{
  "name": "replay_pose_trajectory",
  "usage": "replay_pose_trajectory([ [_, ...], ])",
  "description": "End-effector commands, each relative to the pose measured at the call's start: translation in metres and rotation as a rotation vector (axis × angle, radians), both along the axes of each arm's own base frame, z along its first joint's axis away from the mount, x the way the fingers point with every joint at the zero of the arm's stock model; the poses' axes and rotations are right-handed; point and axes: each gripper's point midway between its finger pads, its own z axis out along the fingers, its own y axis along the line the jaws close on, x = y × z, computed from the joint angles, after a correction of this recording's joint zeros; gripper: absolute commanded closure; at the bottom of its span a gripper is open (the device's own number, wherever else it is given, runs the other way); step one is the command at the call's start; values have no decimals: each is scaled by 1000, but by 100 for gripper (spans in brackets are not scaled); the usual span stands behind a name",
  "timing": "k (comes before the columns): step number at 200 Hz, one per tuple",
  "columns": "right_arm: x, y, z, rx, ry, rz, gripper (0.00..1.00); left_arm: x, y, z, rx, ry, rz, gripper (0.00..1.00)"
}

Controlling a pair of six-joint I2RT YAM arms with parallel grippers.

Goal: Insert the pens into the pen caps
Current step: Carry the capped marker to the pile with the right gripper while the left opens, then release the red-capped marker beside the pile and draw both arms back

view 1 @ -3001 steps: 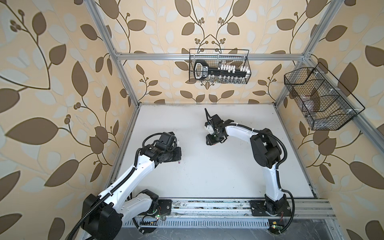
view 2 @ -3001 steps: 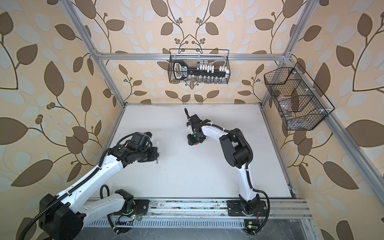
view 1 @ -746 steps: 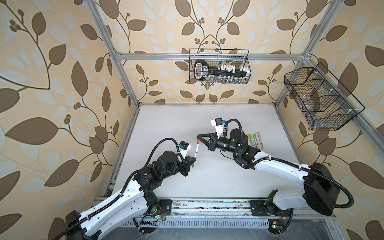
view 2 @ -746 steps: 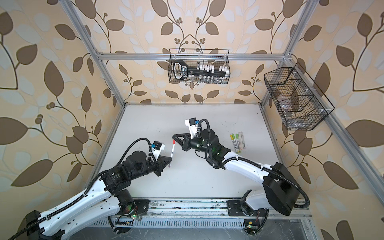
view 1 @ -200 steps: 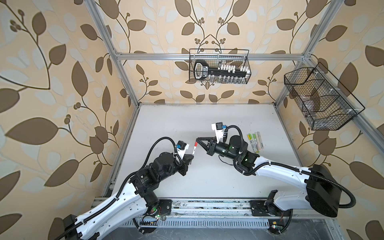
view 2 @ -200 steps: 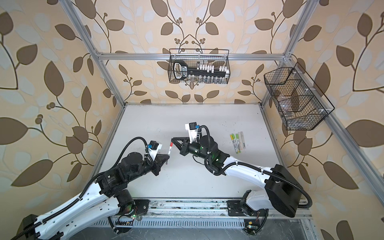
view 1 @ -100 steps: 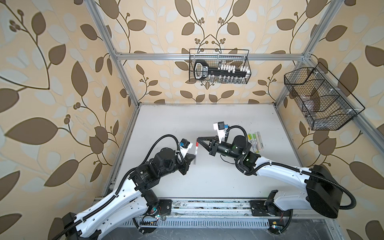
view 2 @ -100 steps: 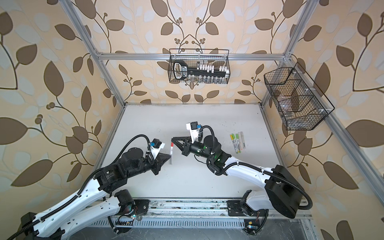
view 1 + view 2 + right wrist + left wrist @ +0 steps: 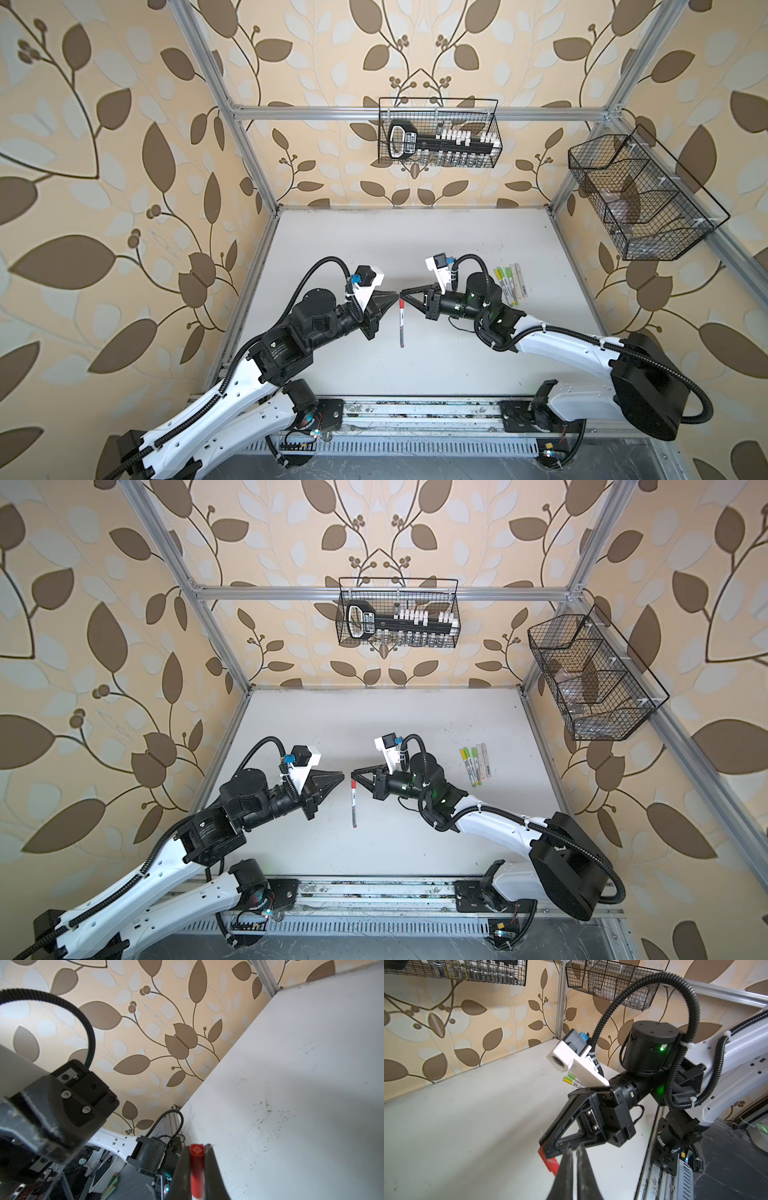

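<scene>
The capped pens are lying below the red cap [image 9: 402, 304]. My right gripper will next swing toward them, turn and go down to let go of it on the bare tabletop beside them.
A white pen [image 9: 402, 328] with a red pen cap [image 9: 402, 304] on its upper end is held above the table in both top views. My right gripper [image 9: 401, 293] is shut on that red cap [image 9: 196, 1164], and the pen body [image 9: 353, 808] points toward the front rail. My left gripper [image 9: 396, 296] faces it tip to tip, just left of the cap. Its jaws stand a narrow gap apart with nothing between them [image 9: 574, 1145]. The red cap [image 9: 548, 1160] shows beside the left fingertips. Several capped pens [image 9: 509, 283] lie in a row on the right.
The white table [image 9: 415, 241] is walled at the back and both sides. A wire basket [image 9: 438, 133] hangs on the back wall and another basket [image 9: 640, 199] on the right wall. A metal rail [image 9: 415, 409] runs along the front edge.
The left gripper's jaws are nearly shut and no longer grip the pen. The pen now hangs from the right gripper alone. Both grippers are now tip to tip.
</scene>
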Motion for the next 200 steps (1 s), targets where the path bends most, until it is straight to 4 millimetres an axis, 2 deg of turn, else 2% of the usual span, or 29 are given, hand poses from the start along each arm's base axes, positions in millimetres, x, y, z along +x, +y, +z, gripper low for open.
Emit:
replay_pose_trajectory([
  [1,29,-27,-20,-143,31,-119,100,5,17,3,-42,16,98,42],
  [9,45,-41,-31,-220,54,-169,100,5,20,0,-43,39,114,23],
  [14,52,-52,-45,-287,88,-197,100,5,21,-2,-44,53,121,13],
  [16,57,-56,-47,-306,92,-210,100,5,21,-3,-43,58,123,5],
  [19,63,-63,-52,-340,103,-230,100,5,22,-4,-41,65,124,2],
  [47,107,-129,-101,-680,185,-367,100,5,23,-15,-28,118,138,1],
  [60,120,-161,-128,-869,247,-416,100,6,24,-16,-29,124,147,1],
  [79,136,-196,-154,-1067,302,-462,100,7,24,-17,-35,124,152,1],
  [91,144,-212,-165,-1143,318,-478,100,8,24,-20,-27,130,157,1],
  [117,151,-245,-180,-1266,353,-534,100,14,21,-29,-10,149,170,1],
  [121,158,-248,-175,-1276,343,-551,99,15,20,-31,-7,155,173,1],
  [151,164,-272,-183,-1389,376,-574,93,30,12,-50,26,193,209,1],
  [158,164,-275,-183,-1409,378,-582,88,34,11,-54,36,198,224,1],
  [179,166,-280,-169,-1435,352,-626,65,51,15,-67,73,207,306,1],
  [200,163,-277,-156,-1400,321,-642,48,77,31,-83,111,233,438,1],
])
